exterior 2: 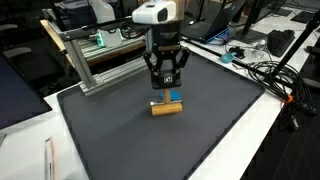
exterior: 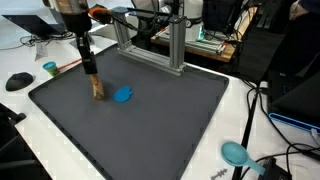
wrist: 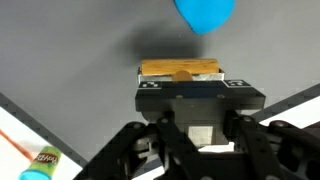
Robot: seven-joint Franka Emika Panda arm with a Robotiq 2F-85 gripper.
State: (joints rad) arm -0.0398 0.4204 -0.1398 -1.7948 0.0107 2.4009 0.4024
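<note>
My gripper holds the roller and will next go up and carry it back to the metal frame to release it hanging in the slot of the black plate. That spot is higher than my gripper's fingers are now over the mat.
A tan wooden roller is held just above the dark grey mat, left of centre in an exterior view. My gripper comes straight down onto it, and its fingers are shut on the roller's handle. In the wrist view the roller sits right at the tips of my gripper, partly hidden by the black jaws. A blue rounded object lies on the mat just beside the roller, untouched; it shows at the top of the wrist view.
An aluminium frame stands at the mat's far edge. A black mouse and a green cup sit on the white table beyond the mat. A teal object and cables lie off another side.
</note>
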